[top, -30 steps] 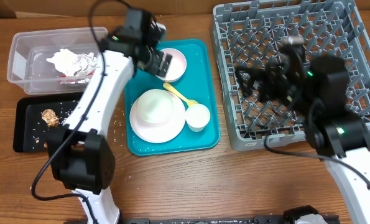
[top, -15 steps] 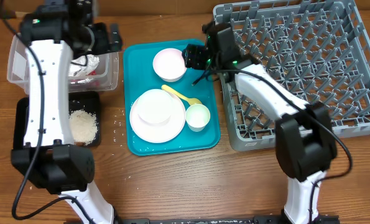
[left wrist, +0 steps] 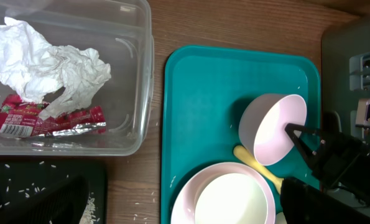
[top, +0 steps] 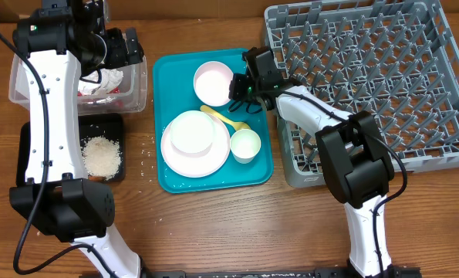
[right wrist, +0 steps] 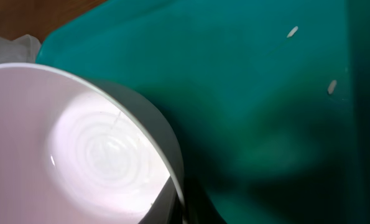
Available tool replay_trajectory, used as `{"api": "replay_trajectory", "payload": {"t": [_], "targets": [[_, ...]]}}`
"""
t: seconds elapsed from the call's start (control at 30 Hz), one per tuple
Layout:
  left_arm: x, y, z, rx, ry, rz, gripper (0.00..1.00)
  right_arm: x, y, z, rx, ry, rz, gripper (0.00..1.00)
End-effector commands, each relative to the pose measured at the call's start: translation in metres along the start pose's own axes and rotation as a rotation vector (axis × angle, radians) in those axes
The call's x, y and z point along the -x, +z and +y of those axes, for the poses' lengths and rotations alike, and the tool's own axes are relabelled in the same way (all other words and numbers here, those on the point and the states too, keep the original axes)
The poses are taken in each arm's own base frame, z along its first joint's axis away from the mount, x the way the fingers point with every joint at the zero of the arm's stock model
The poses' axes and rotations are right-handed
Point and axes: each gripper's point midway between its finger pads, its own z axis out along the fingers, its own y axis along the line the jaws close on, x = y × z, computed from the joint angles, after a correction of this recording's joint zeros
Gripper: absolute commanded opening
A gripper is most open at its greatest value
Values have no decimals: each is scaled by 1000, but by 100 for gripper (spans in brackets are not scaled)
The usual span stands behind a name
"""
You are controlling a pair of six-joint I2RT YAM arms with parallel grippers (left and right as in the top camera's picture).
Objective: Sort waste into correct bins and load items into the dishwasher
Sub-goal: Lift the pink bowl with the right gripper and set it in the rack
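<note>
My right gripper should next move up over the dish rack's side by the tray, turn outward and bring the bowl down to release it in the rack's empty far corner.
My right gripper (top: 237, 86) is shut on the right rim of a small pale pink bowl (top: 213, 80) at the back of the teal tray (top: 166, 71). In the right wrist view the bowl's rim (right wrist: 172, 168) sits pinched between the fingers of the right gripper (right wrist: 176, 208). The bowl (left wrist: 270, 127) is tilted. My left gripper (top: 127, 46) hangs open over the right end of the clear tub (top: 21, 77), which holds the white napkin (left wrist: 45, 62) and the red wrapper (left wrist: 45, 119). The grey dish rack (top: 368, 85) stands at the right.
The teal tray also carries a large plate (top: 175, 158) with a bowl (top: 192, 135) on it, a small white cup (top: 245, 144) and a yellow spoon (top: 224, 117). The black tray (top: 40, 158) holds white rice (top: 102, 157). Stray rice grains lie on the wood (top: 146, 150).
In the last half second the right gripper has closed on the pink bowl's rim and the bowl has shifted slightly right. The left gripper has stayed open above the clear tub.
</note>
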Motion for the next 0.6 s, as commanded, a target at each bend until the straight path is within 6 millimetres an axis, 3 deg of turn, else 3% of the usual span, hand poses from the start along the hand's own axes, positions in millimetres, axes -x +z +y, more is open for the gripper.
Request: {"api": "replay_trajectory", "payload": {"t": [0.0,0.07,0.1,0.17,0.2,0.23,0.3,0.33,0.47,0.57], "targets": [[4,-7,-6,-20,-10,-20,100,31,-27,27,32,-52,-53,4],[4,-7,-6,-20,-10,-20,100,52,-57,47,32,-115,-87,4],[4,-7,-6,-20,-10,-20,100,77,-93,63,-4,-146,-138,4],[4,-7,-6,-20,-10,-20,100,107,-143,73,-97,-162,-226,4],[4,-7,-6,-20,-10,-20,100,126,-176,70,-190,-154,-302,4],[4,-7,-6,-20,-10,-20,100,135,-193,66,-248,-147,-348,4],[4,-7,-6,-20,-10,-20,100,170,-257,33,-549,-103,-574,4],[4,-7,-6,-20,-10,-20,100,177,-274,20,-667,-117,-630,4],[4,-7,-6,-20,-10,-20,100,198,-304,-33,-1095,-82,-823,4],[4,-7,-6,-20,-10,-20,100,212,-278,-62,-1261,-157,-819,4]]}}
